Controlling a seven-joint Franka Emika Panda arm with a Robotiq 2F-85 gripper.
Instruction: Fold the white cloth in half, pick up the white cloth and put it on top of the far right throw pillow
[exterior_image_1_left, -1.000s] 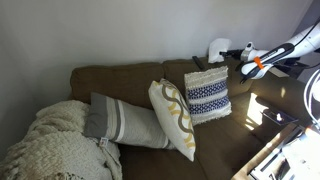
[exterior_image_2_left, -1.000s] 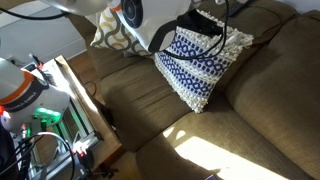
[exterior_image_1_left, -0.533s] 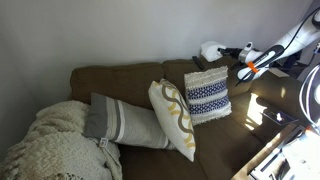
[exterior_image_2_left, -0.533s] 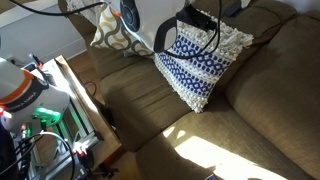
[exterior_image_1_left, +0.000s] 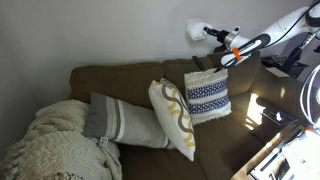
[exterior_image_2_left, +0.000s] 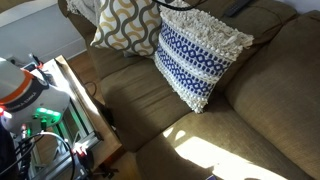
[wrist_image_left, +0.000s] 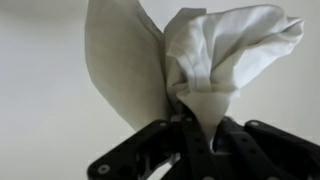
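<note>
Next I need to move my gripper down to the navy-banded pillow's fringed top edge (exterior_image_1_left: 204, 74) below it and release the cloth, since the cloth still hangs high above the sofa.
My gripper (exterior_image_1_left: 204, 32) is shut on the white cloth (exterior_image_1_left: 194, 28), a small crumpled bundle held in the air above the sofa back. In the wrist view the cloth (wrist_image_left: 200, 55) bunches up out of the closed jaws (wrist_image_left: 192, 122) against a plain wall. The far right throw pillow (exterior_image_1_left: 207, 95), white with navy-blue bands and a shaggy fringe, leans on the sofa back below and slightly right of the cloth. It also shows in an exterior view (exterior_image_2_left: 195, 55). My gripper is out of that view.
A white pillow with mustard curves (exterior_image_1_left: 172, 118) (exterior_image_2_left: 125, 22) leans beside the navy one. A long grey-and-white striped pillow (exterior_image_1_left: 125, 122) and a cream knit blanket (exterior_image_1_left: 55, 145) lie further along the brown sofa (exterior_image_2_left: 260, 100). A wooden side table (exterior_image_2_left: 75, 115) stands by the sofa arm.
My gripper has lifted the white cloth upward and away from the top of the navy pillow, toward the wall. Part of the arm has left one exterior view.
</note>
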